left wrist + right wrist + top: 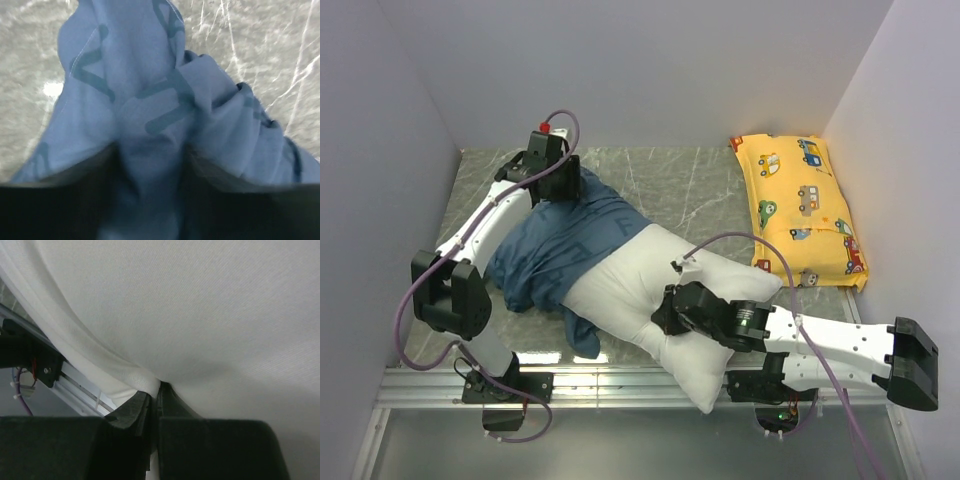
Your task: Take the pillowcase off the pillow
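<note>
My right gripper will next stay low on the bare pillow and hold it in place, and then open to release the white fold (154,390), because the left gripper is only now closing on the pillowcase's far end.
The blue pillowcase (560,250) with darker letters covers the far left half of the white pillow (670,290), which sticks out toward the near right. My left gripper (563,188) is at the far end of the pillowcase and is shut on a bunched fold of it (150,165). My right gripper (665,315) presses on the bare pillow's near side. Its jaws stand together, pinching a fold of the white pillow fabric (145,385). The white pillow fills the right wrist view (200,310).
A yellow car-print pillow (802,208) lies at the far right against the wall. Grey walls close in on the left, back and right. A metal rail (620,385) runs along the table's near edge, beside the arm bases.
</note>
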Tool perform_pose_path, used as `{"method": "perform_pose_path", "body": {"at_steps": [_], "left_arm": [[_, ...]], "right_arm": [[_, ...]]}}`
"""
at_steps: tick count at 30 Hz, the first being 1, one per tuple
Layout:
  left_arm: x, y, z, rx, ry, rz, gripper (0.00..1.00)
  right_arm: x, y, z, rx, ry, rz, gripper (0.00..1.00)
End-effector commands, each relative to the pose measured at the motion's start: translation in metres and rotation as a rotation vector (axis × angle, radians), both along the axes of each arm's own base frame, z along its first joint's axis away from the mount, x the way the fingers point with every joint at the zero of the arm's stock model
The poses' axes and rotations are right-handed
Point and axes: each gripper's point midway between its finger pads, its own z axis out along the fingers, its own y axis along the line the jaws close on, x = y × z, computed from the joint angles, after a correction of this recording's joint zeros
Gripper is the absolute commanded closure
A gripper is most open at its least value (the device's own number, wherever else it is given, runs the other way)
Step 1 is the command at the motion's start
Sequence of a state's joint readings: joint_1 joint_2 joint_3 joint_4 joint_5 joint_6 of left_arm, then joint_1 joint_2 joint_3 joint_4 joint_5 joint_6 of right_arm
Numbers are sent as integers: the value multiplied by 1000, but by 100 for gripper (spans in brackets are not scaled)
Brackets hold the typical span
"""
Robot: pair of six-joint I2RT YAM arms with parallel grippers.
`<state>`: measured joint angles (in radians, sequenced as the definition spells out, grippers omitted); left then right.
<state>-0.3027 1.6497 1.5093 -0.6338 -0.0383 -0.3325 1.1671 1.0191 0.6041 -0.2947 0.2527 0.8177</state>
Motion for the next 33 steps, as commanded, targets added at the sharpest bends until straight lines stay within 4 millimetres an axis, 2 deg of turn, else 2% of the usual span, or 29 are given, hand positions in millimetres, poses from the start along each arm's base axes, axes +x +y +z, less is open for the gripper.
{"method": "perform_pose_path", "body": {"at_steps": [1,2,3,4,7,8,9,10,11,12,13,16,18,19,23,26,27,28,29,30,32,33], "left_arm": [[9,-8,6,-17,-34,-37,52],[10,-7,6,-13,-37,-26,68],[14,2,4,19,-44,17,98],[17,8,6,29,-46,57,100],[32,49,19,20,-89,225,100],[38,84,24,1,-104,323,100],[39,100,36,-68,-127,398,100],[39,139,34,-111,-128,493,100],[42,165,42,-159,-171,553,100],[39,183,49,-205,-195,616,100],[34,218,49,-208,-208,707,100],[28,260,55,-255,-235,821,100],[28,270,52,-251,-222,858,100],[29,273,58,-251,-234,872,100],[45,247,55,-272,-214,757,100],[54,218,48,-230,-193,674,100],[54,212,43,-214,-185,658,100],[56,200,41,-210,-183,633,100],[56,195,39,-206,-175,626,100],[56,192,35,-199,-166,625,100],[55,178,27,-198,-154,596,100],[53,176,21,-185,-144,595,100]], "right_arm": [[-12,-42,-53,-246,76,-39,100],[-11,-43,-54,-247,74,-47,100],[-11,-43,-53,-243,76,-50,100],[-11,-44,-51,-236,71,-55,100],[-10,-48,-49,-224,70,-74,100],[-10,-50,-49,-227,68,-87,100],[-11,-54,-51,-238,74,-91,100],[-11,-56,-50,-232,75,-100,100],[-12,-57,-50,-225,78,-109,100],[-14,-59,-50,-213,84,-110,100],[-15,-59,-50,-206,88,-111,100],[-18,-64,-50,-186,97,-128,100],[-18,-70,-52,-190,96,-153,100],[-17,-71,-46,-163,86,-161,100],[-11,-76,-31,-117,48,-204,100],[-2,-69,-3,-104,-19,-173,98],[3,-59,20,-71,-54,-153,88],[6,-57,32,-88,-101,-110,63],[13,-57,47,-96,-150,-113,52],[17,-49,74,-77,-197,-95,43],[28,-47,98,-118,-294,-55,25],[32,-34,119,-94,-333,-34,23]]}}
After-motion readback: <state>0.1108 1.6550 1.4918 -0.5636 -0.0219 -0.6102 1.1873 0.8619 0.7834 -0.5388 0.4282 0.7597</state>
